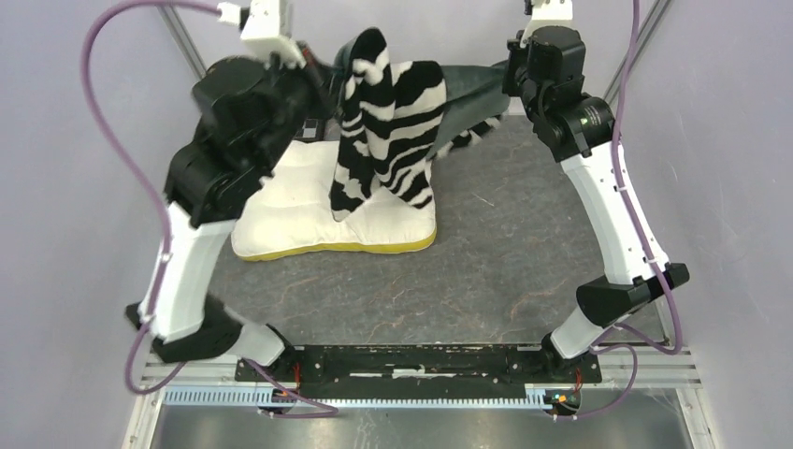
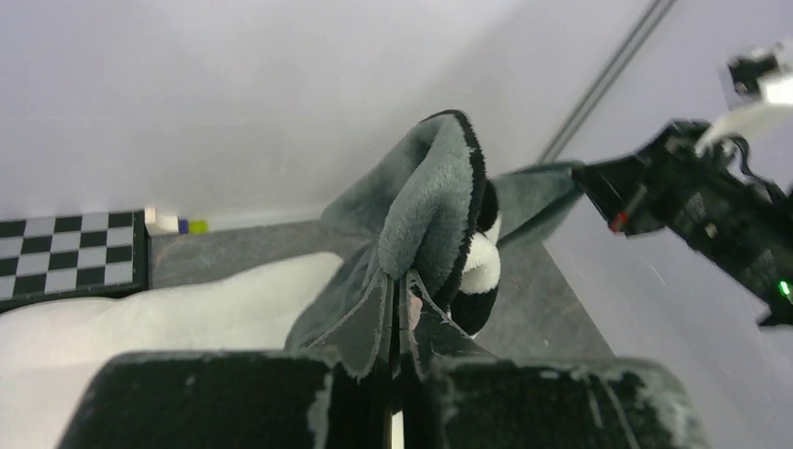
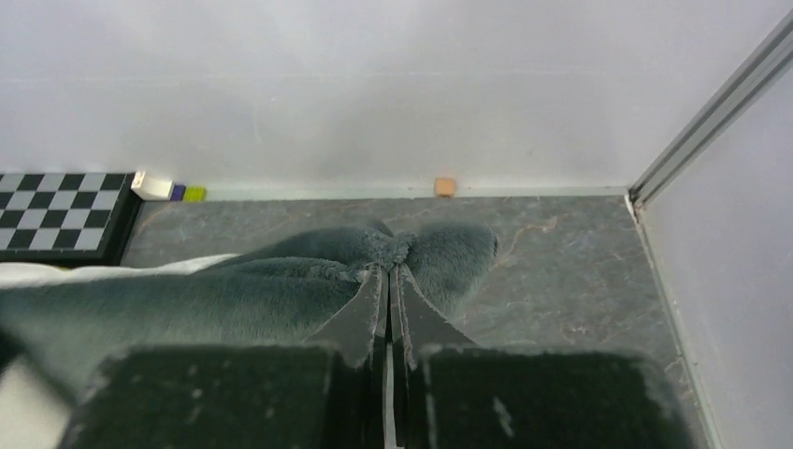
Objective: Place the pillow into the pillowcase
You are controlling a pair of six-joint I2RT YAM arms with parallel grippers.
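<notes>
My left gripper should next go lower, tilt downward and let go of the bunched pillowcase edge near the pillow's far edge, because the pillow (image 1: 324,183) lies flat on the tabletop below that gripper.
The pillow (image 1: 299,220), cream-white with a yellow band, lies flat on the table left of centre; it also shows in the left wrist view (image 2: 168,309). The pillowcase (image 1: 388,122), zebra-striped with a grey-green plush side, hangs above the pillow's far right part, stretched between both arms. My left gripper (image 2: 400,295) is shut on a bunched edge of the pillowcase (image 2: 430,201), at the back just left of centre in the top view (image 1: 329,89). My right gripper (image 3: 388,281) is shut on the grey plush edge of the pillowcase (image 3: 281,290), at the far right (image 1: 510,79).
A checkerboard (image 3: 61,224) lies at the far left by the back wall, with small white, purple and green blocks (image 3: 168,190) beside it and a small brown block (image 3: 445,187) further right. Walls and frame posts enclose the dark table (image 1: 524,243).
</notes>
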